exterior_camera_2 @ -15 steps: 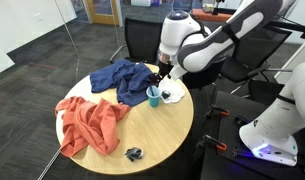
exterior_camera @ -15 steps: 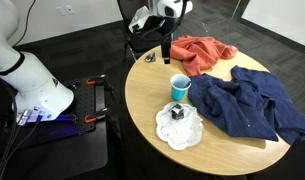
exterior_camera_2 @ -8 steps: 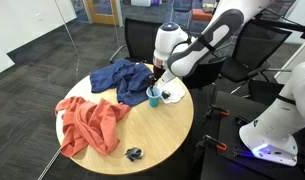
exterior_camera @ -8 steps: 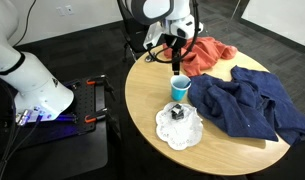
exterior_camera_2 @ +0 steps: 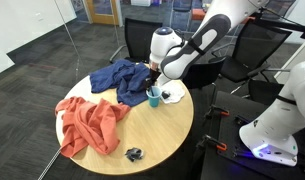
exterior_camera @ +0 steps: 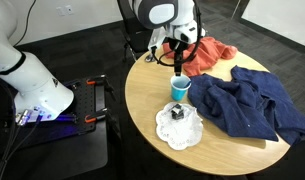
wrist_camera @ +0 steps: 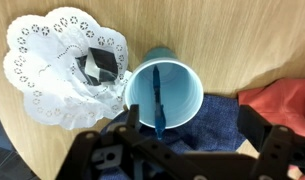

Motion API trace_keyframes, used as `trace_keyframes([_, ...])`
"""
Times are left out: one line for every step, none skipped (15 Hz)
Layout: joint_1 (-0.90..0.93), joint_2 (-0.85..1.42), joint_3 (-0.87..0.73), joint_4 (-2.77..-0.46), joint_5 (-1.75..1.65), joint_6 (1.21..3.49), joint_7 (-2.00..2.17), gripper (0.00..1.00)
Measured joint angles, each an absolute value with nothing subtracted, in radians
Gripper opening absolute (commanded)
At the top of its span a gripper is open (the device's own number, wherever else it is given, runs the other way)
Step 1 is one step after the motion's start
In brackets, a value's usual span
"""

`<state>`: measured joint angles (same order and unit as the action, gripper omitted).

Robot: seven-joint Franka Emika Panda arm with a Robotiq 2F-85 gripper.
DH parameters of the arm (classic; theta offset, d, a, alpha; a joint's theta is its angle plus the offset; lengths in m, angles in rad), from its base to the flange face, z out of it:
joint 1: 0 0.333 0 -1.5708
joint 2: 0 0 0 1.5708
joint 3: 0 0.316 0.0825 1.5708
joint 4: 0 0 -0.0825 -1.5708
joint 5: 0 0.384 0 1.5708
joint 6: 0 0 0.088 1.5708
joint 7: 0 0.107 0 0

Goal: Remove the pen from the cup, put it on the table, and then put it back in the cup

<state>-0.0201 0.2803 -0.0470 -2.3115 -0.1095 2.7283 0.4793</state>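
My gripper will next move down toward the cup [wrist_camera: 182,85] and bring its open fingers around the pen's upper end [wrist_camera: 160,124], because that end of the pen leans toward the cup's far rim, away from my base, between them.
A light-blue cup [exterior_camera: 179,87] [exterior_camera_2: 153,96] stands upright on the round wooden table [exterior_camera: 142,100] [exterior_camera_2: 162,130], between a doily and a blue cloth. In the wrist view I look straight down into the cup [wrist_camera: 182,85]. The thin dark pen [wrist_camera: 158,105] leans inside it, its upper end toward the cup's far rim, away from my base. My gripper [exterior_camera: 176,62] [exterior_camera_2: 157,78] [wrist_camera: 190,120] hangs a little above the cup, pointing down. It is open, with nothing between its fingers, which stand wide to either side of the cup's far rim.
A white doily [exterior_camera: 182,133] [wrist_camera: 47,60] with a small black boxy object [exterior_camera: 177,111] [wrist_camera: 100,65] lies beside the cup. A blue cloth [exterior_camera: 247,105] [exterior_camera_2: 127,78] and an orange cloth [exterior_camera: 202,52] [exterior_camera_2: 87,120] cover much of the table. A black cart [exterior_camera: 87,100] stands beside it.
The arm has shifted a little to above the cup and come lower. The gripper stayed open; cup and pen have not moved.
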Motion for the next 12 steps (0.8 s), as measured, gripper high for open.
trace_keyframes([-0.009, 0.28, -0.061, -2.312, -0.11, 2.728, 0.479, 1.0])
trace_keyframes([0.001, 0.28, -0.075, -2.312, -0.11, 2.728, 0.479, 1.0])
trace_keyframes([0.008, 0.28, -0.086, -2.312, -0.11, 2.728, 0.479, 1.0])
trace_keyframes([0.013, 0.28, -0.095, -2.312, -0.11, 2.728, 0.479, 1.0])
trace_keyframes([0.015, 0.281, -0.101, -2.312, -0.11, 2.728, 0.479, 0.95])
trace_keyframes([0.015, 0.281, -0.104, -2.312, -0.11, 2.728, 0.479, 0.72])
trace_keyframes([0.015, 0.282, -0.106, -2.312, -0.11, 2.728, 0.479, 0.71])
trace_keyframes([0.015, 0.283, -0.108, -2.312, -0.11, 2.728, 0.479, 0.69])
trace_keyframes([0.015, 0.284, -0.108, -2.312, -0.11, 2.728, 0.478, 0.61])
trace_keyframes([0.015, 0.286, -0.108, -2.312, -0.11, 2.728, 0.478, 0.53])
trace_keyframes([0.015, 0.289, -0.109, -2.312, -0.11, 2.728, 0.477, 0.49])
trace_keyframes([0.015, 0.294, -0.109, -2.311, -0.11, 2.728, 0.475, 0.45])
